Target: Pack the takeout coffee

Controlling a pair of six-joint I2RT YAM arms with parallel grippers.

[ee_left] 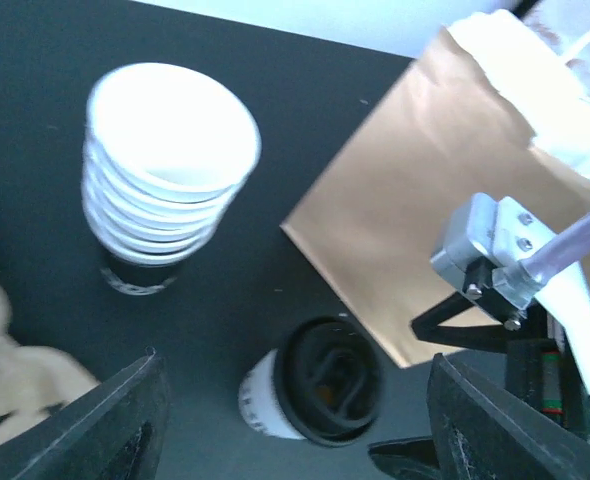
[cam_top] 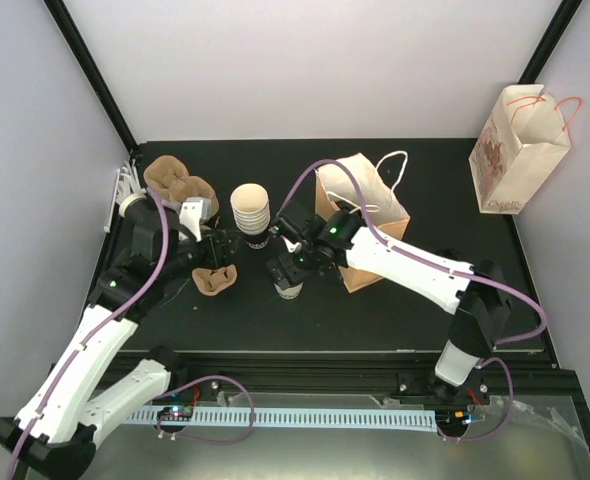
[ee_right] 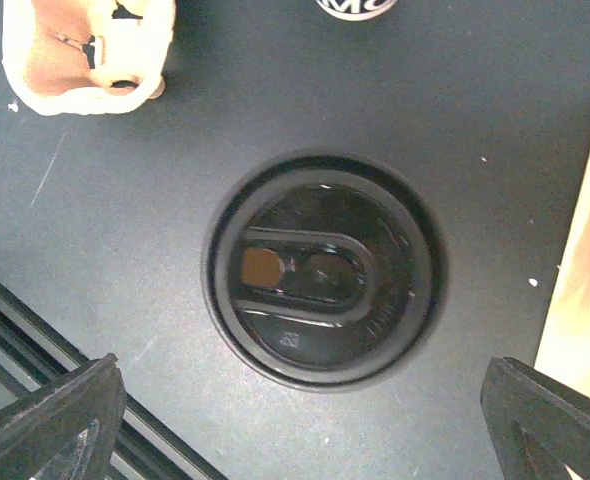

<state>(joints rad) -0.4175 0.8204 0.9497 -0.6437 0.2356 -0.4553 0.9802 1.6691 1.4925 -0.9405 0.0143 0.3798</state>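
Note:
My right gripper should next go down over the black lid until its fingers are on either side of the lid's rim, and then close, because the cup is standing upright below, between the open fingers.
One takeout coffee, a white cup with a black lid, stands upright on the dark table. My right gripper hovers straight above it, open, with its fingers wide on either side and clear of the lid. In the top view the right gripper sits just over the cup. My left gripper is to the cup's left, open and empty. In the left wrist view the same cup shows between and beyond the left gripper fingers, untouched.
A stack of lidless white cups stands behind the coffee. Brown pulp carriers lie at the back left, and a smaller one near the left gripper. An open brown paper bag stands right of the cup. A printed white bag leans on the right wall.

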